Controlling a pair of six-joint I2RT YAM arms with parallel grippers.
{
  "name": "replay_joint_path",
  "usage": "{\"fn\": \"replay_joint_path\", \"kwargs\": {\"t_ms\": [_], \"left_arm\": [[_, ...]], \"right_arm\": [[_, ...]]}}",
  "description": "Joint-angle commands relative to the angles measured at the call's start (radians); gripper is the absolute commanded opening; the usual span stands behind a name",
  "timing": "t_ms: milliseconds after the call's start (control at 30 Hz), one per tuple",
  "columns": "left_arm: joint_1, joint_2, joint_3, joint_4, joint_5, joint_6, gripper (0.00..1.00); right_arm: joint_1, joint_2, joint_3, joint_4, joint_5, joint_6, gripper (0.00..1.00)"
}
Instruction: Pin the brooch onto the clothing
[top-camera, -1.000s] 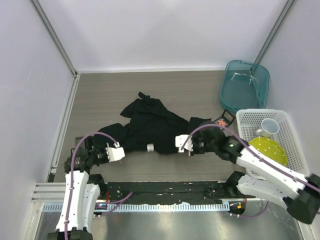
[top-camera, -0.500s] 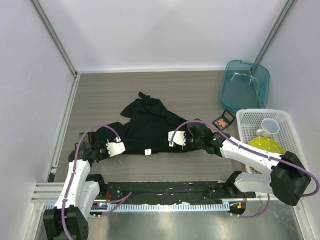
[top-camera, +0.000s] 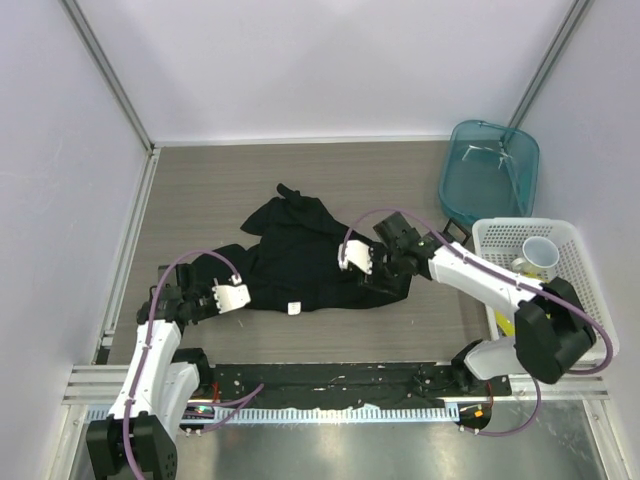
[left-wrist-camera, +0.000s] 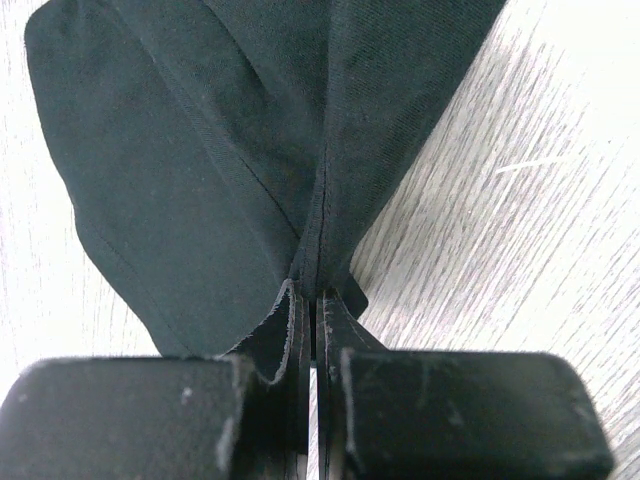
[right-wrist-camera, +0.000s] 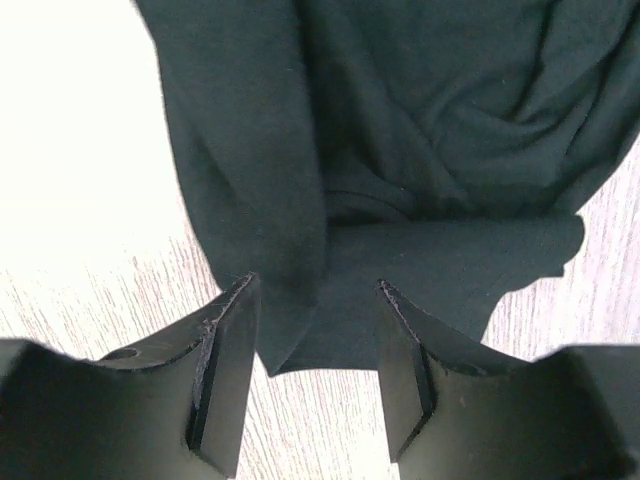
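Note:
My right gripper lowers onto the folded piece of black cloth between its open fingers next and closes, since my left gripper pinches the shirt's other end.
The clothing (top-camera: 300, 255), a black T-shirt, lies crumpled in the middle of the table, with a small white label (top-camera: 295, 308) at its near edge. At the shirt's left end my left gripper (top-camera: 207, 299) is shut on a fold of the black cloth (left-wrist-camera: 250, 180), which fans out from the pinched jaws (left-wrist-camera: 312, 295). My right gripper (top-camera: 372, 262) is open just above the shirt's right part. Its fingers (right-wrist-camera: 228, 330) straddle a loose flap of cloth (right-wrist-camera: 420, 260) without pinching it. The brooch is hidden.
A teal bin (top-camera: 490, 175) stands at the back right. In front of it a white basket (top-camera: 585, 285) holds a white mug (top-camera: 540, 255). My right arm reaches across the basket's left side. Walls close in the table on three sides.
My right gripper has opened and let go of the shirt, then moved toward the far side over the cloth. The left gripper stays shut on the shirt, shifted slightly toward the far side.

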Motion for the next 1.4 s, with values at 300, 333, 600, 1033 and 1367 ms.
{"fn": "replay_joint_path", "kwargs": {"t_ms": [300, 333, 600, 1033, 1367], "left_arm": [[0.000, 0.037, 0.041, 0.015, 0.021, -0.013, 0.00], [0.000, 0.040, 0.042, 0.015, 0.020, -0.013, 0.00], [-0.002, 0.043, 0.054, 0.015, 0.026, -0.041, 0.00], [0.000, 0.310, 0.485, -0.078, 0.124, -0.567, 0.00], [0.064, 0.498, 1.381, -0.327, 0.464, -0.980, 0.00]], "right_arm": [[-0.108, 0.169, 0.151, -0.175, -0.210, 0.076, 0.48], [-0.108, 0.172, 0.149, -0.179, -0.212, 0.074, 0.48], [-0.111, 0.235, 0.147, -0.159, -0.199, 0.096, 0.44], [-0.197, 0.252, 0.564, -0.187, -0.143, 0.223, 0.01], [-0.207, 0.357, 1.558, -0.465, -0.174, 0.393, 0.01]]}}
